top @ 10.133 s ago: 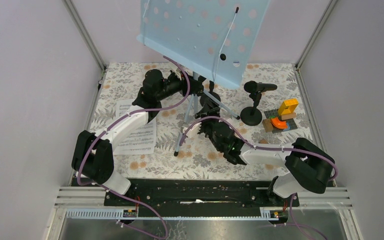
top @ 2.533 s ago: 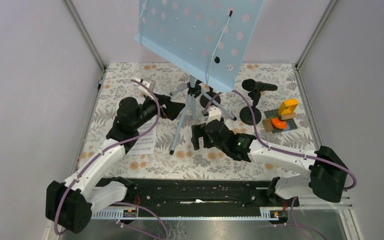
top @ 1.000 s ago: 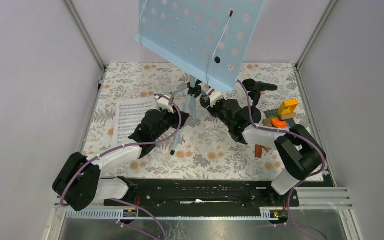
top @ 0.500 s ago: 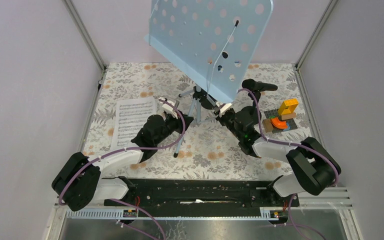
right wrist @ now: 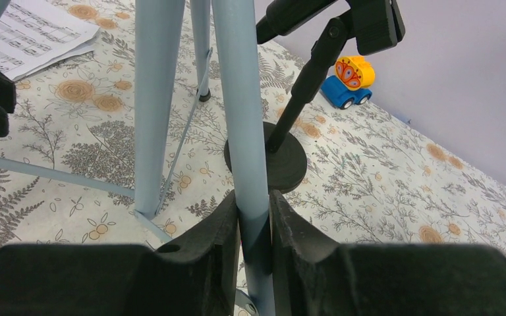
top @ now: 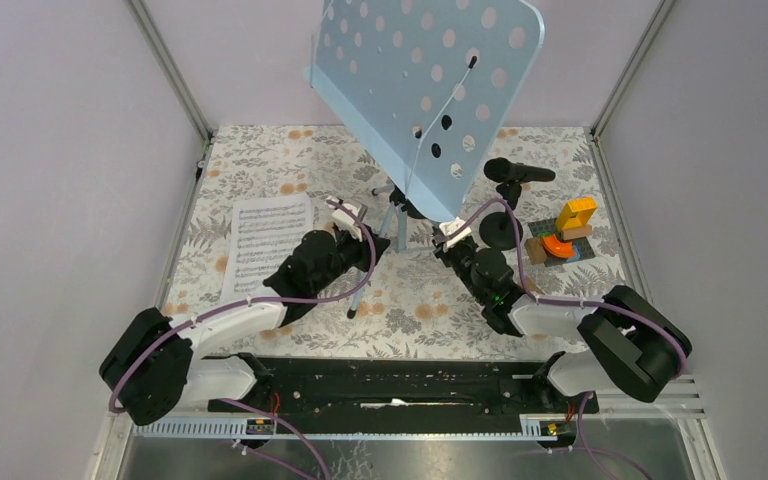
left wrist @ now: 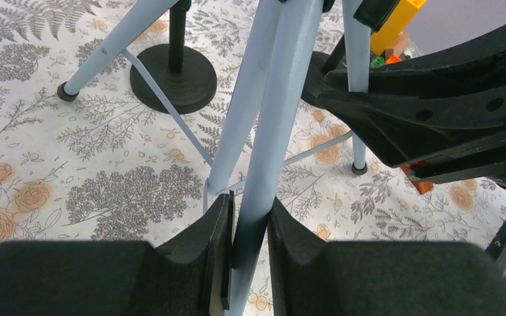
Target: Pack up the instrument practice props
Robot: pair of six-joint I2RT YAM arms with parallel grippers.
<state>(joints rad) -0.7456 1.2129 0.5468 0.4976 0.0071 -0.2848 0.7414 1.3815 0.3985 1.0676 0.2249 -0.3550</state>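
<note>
My right gripper draws back over the bare near mat (top: 434, 292) next, which lies between it and my base, and lets go of the leg there, clear of the second holder.
The light-blue perforated music desk (top: 430, 90) leans over the mat on its thin blue-grey tripod (top: 392, 215). My left gripper (top: 360, 226) is shut on one tripod leg (left wrist: 283, 99), which runs between its fingers (left wrist: 219, 250). My right gripper (top: 451, 237) is shut on another leg (right wrist: 240, 99). A white sheet-music page (top: 265, 245) lies at the left. One black microphone (top: 518, 172) sits in its round-based holder (top: 500, 232) at the right. A second black holder (right wrist: 267, 161) stands behind the tripod.
Colourful toy blocks (top: 565, 235) sit at the right, close behind my right arm. A blue and yellow toy car (right wrist: 349, 79) stands by the back wall. Grey walls and metal posts close in the floral mat (top: 410, 300) on three sides.
Both grippers have closed on the tripod legs. The music desk and tripod have turned, and my left gripper has drawn in toward the near side.
</note>
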